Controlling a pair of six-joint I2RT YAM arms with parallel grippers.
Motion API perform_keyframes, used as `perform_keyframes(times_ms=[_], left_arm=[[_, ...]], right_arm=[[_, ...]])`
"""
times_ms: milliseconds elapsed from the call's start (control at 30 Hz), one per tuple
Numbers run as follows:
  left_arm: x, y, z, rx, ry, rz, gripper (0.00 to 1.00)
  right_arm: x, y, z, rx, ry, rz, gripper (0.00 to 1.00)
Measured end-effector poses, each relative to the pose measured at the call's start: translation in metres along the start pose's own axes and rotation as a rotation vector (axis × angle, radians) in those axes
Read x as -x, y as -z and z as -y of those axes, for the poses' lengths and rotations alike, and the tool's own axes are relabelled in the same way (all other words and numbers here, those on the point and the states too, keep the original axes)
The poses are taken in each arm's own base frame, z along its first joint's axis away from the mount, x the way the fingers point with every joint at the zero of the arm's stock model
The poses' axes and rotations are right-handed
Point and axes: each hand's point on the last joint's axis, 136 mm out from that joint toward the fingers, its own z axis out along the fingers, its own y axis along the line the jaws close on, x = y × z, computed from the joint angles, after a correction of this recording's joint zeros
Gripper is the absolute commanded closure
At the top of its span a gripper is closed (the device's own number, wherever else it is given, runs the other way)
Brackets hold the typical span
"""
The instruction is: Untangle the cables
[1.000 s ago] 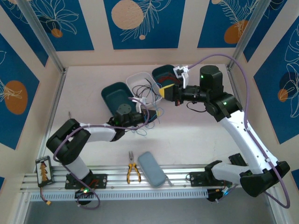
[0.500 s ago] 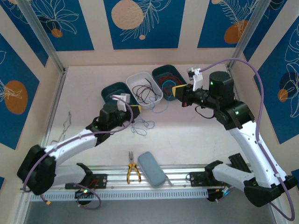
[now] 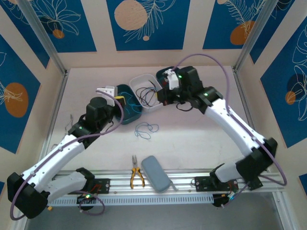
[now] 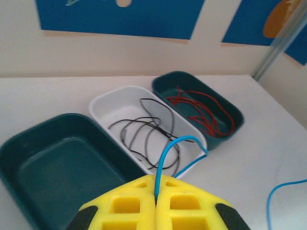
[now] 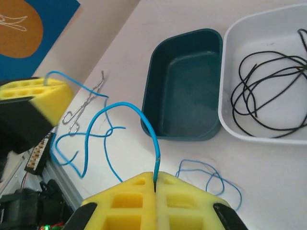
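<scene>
My left gripper holds the cable too. My right gripper will next swing toward the near end of the empty teal tray point(image 5: 184, 128), with its fingers tilting down, to release the piece of cable point(image 5: 136, 112).
My left gripper point(image 3: 120, 99) hangs over the empty teal tray point(image 3: 125, 113), its yellow fingers point(image 4: 129, 203) shut on a blue cable point(image 4: 175, 143) that arcs up and away from them. Over the near end of the white tray point(image 3: 144, 80), my right gripper point(image 3: 163, 94) is shut on a blue cable strand point(image 5: 136, 112) that loops off toward the left gripper point(image 5: 32, 96). More blue cable lies in loose loops on the table point(image 3: 146, 129). A black cable point(image 4: 144, 135) is coiled in the white tray. A red cable point(image 4: 204, 109) lies in the far teal tray point(image 4: 237, 120).
Yellow-handled pliers point(image 3: 136, 176) and a grey case point(image 3: 156, 173) lie by the front rail. Metal forceps point(image 5: 86, 103) rest on the table left of the empty teal tray. Walls close in the back and both sides.
Both grippers have swung left: the left one from the table's middle to over the empty teal tray, the right one from beside the far teal tray to over the white tray. Blue loops stayed on the table.
</scene>
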Motion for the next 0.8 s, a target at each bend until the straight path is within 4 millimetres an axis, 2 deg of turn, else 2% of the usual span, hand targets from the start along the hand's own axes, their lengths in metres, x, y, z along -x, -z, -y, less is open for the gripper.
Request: perform_keyframes(times_ms=[200,400,500,667,800], left_arm=[[0.007,-0.014,-0.031,0.127,-0.058,-0.023,1.00],[0.013,-0.031,-0.067,0.228,-0.083,-0.057,1.00],[0.030,-0.030,-0.074,0.243,-0.089,-0.034,1.00],[0.078,-0.019,-0.068,0.231,-0.110,0.058,1.00],[0.103,-0.011,-0.061,0.216,-0.131,0.109,1.00]], right_arm=[[0.011,-0.062,0.011,-0.047,-0.012,-0.057,0.90],[0.001,-0.119,0.033,-0.102,-0.032,-0.137,0.92],[-0.014,-0.142,0.049,-0.142,-0.049,-0.194,0.92],[-0.041,-0.170,0.070,-0.200,-0.069,-0.286,0.91],[-0.053,-0.182,0.071,-0.223,-0.067,-0.328,0.79]])
